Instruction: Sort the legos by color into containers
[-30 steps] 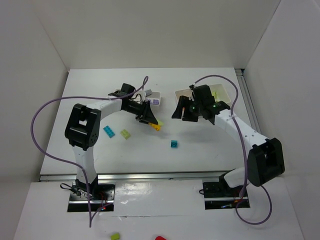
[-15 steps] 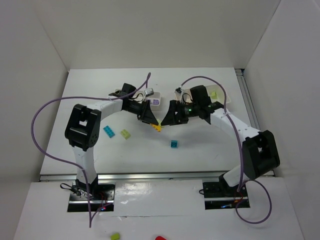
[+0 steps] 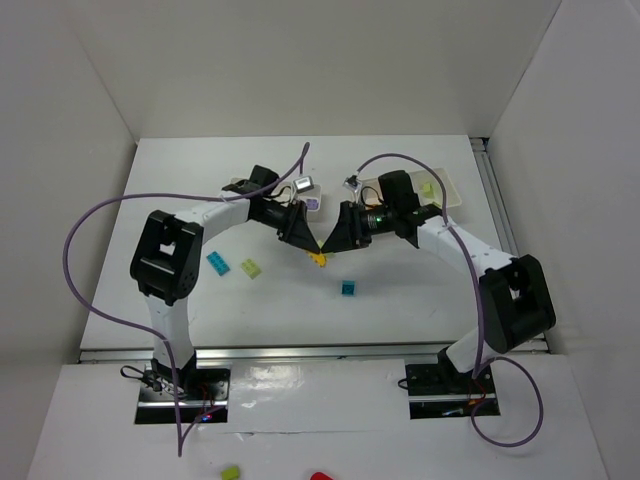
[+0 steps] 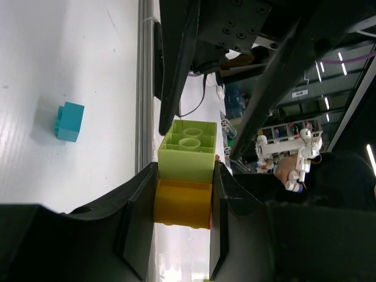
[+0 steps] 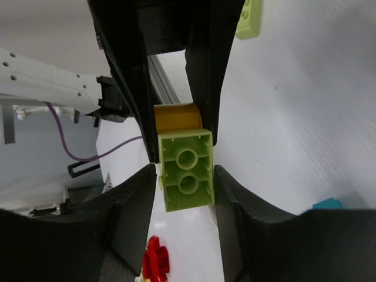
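Observation:
My left gripper holds the yellow lego [image 3: 318, 258] and next needs to move outward, to the right in the top view, over the tray's nearer end [image 3: 371, 190] to let it go, because the tray's other end has lime in it.
My left gripper [image 4: 182, 235] is shut on a yellow-orange lego [image 4: 183, 202] with a lime green lego [image 4: 188, 150] stuck on its outer end. My right gripper [image 5: 185, 188] faces it tip to tip, its jaws open and close round the lime green lego [image 5: 187, 170], with slim gaps on both sides. In the top view the two grippers meet above the table's middle, left [image 3: 302, 233] and right [image 3: 335, 236], with the yellow lego [image 3: 318, 258] between them. One white tray [image 3: 318, 196] holds a purple lego [image 3: 313, 204]. The other tray [image 3: 452, 190] holds a lime green lego [image 3: 427, 188].
Loose on the table are a cyan lego [image 3: 217, 262], a lime green lego [image 3: 250, 268] and a teal lego [image 3: 348, 288], which also shows in the left wrist view [image 4: 69, 121]. A lime piece [image 3: 231, 472] and a red piece [image 3: 320, 477] lie off the table at the front.
My right arm swung left from the right tray to meet the left gripper. The left gripper moved slightly right with the joined legos.

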Robot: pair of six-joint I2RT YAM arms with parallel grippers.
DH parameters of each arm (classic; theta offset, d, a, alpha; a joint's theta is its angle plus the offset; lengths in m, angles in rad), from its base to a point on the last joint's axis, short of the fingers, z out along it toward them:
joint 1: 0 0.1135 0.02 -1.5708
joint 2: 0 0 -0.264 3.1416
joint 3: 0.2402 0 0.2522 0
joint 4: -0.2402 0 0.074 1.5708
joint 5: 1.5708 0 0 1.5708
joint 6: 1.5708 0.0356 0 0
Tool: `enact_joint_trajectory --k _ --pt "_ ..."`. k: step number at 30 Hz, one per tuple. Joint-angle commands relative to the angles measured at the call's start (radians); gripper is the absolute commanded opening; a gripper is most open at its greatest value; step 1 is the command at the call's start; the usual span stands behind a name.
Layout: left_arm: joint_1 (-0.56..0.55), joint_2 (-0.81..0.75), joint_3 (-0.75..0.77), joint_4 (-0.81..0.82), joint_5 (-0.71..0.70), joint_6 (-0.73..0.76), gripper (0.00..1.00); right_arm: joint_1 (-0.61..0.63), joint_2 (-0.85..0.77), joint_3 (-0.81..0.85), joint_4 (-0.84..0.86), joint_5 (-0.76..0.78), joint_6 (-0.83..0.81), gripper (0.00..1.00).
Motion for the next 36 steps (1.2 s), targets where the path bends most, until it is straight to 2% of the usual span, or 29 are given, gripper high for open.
enact_joint_trajectory --k 1,4,5,8,10,13,19,22,25,26,28,29,31,33,36 --pt "-0.008 -0.043 0.043 -0.030 0.083 0.081 0.00 0.002 0.012 -0.023 0.093 -0.067 0.039 0.50" --pt "-0.008 -0.043 0.052 -0.050 0.083 0.092 0.00 0.002 0.012 -0.023 0.093 -0.067 0.039 0.37" --pt "-0.008 -0.043 0.063 -0.050 0.083 0.101 0.00 0.002 0.012 -0.023 0.081 -0.067 0.039 0.29" --pt "-0.008 -0.043 0.063 -0.059 0.074 0.101 0.00 0.002 0.012 -0.032 0.065 -0.053 0.039 0.20" --pt "-0.008 -0.043 0.072 -0.059 0.074 0.101 0.00 -0.009 0.012 -0.032 0.025 -0.015 0.039 0.13" --pt "0.010 -0.043 0.072 -0.070 0.060 0.101 0.00 -0.055 -0.033 -0.041 -0.013 0.123 0.060 0.04" --pt "0.032 -0.025 0.063 -0.105 0.042 0.124 0.00 -0.144 -0.141 -0.051 -0.047 0.318 0.097 0.03" --pt "0.032 -0.014 0.054 -0.105 0.042 0.124 0.00 -0.154 -0.161 -0.051 -0.034 0.382 0.115 0.03" --pt "0.032 -0.005 0.065 -0.105 0.030 0.112 0.00 -0.165 -0.188 -0.040 -0.033 0.519 0.155 0.03" --pt "0.032 -0.005 0.065 -0.105 -0.014 0.080 0.00 -0.156 -0.204 -0.029 -0.047 0.666 0.177 0.03" --pt "0.032 -0.005 0.100 -0.094 -0.091 0.022 0.00 -0.147 -0.218 0.021 -0.103 0.843 0.203 0.03" --pt "0.017 -0.005 0.120 -0.094 -0.225 -0.047 0.00 -0.147 -0.184 0.050 -0.148 1.045 0.264 0.03" --pt "-0.002 -0.005 0.178 -0.094 -0.359 -0.109 0.00 -0.167 -0.134 0.142 -0.253 1.184 0.305 0.03" --pt "-0.012 -0.005 0.209 -0.083 -0.470 -0.179 0.00 -0.179 -0.065 0.184 -0.265 1.328 0.321 0.03" --pt "-0.032 -0.023 0.232 -0.083 -0.584 -0.247 0.00 -0.225 0.015 0.253 -0.234 1.418 0.280 0.04"
